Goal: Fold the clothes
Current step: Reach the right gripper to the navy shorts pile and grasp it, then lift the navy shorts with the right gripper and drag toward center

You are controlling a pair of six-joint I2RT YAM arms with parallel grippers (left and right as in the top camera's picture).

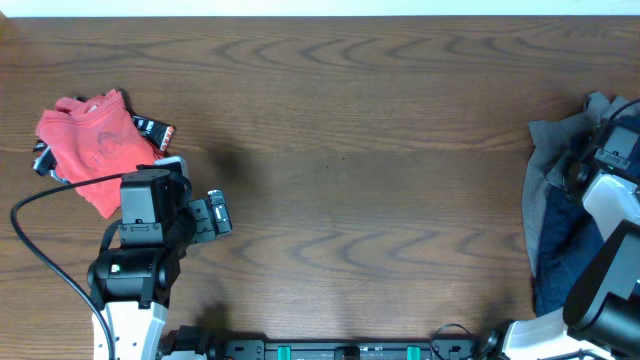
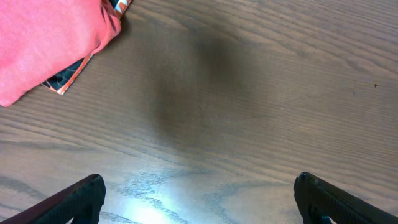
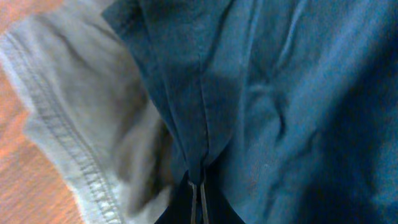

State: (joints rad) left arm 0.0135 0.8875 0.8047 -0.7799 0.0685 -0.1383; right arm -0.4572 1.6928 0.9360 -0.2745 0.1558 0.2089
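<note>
My right gripper will lift the blue fold toward the table's empty middle.
A folded red garment (image 1: 95, 145) lies at the table's left on a dark patterned garment (image 1: 152, 128); its corner shows in the left wrist view (image 2: 43, 43). My left gripper (image 1: 215, 215) is open and empty, right of the red garment, over bare wood (image 2: 199, 199). At the right edge lies a heap of a grey garment (image 1: 550, 140) and a blue garment (image 1: 560, 240). My right gripper (image 3: 198, 196) is shut on a pinched fold of the blue garment (image 3: 292, 93), with the grey garment (image 3: 74, 118) beside it.
The wooden table (image 1: 370, 170) stretches between the two clothes piles. A black cable (image 1: 40, 200) loops by the left arm's base. The right arm's white body (image 1: 610, 200) lies over the blue and grey heap.
</note>
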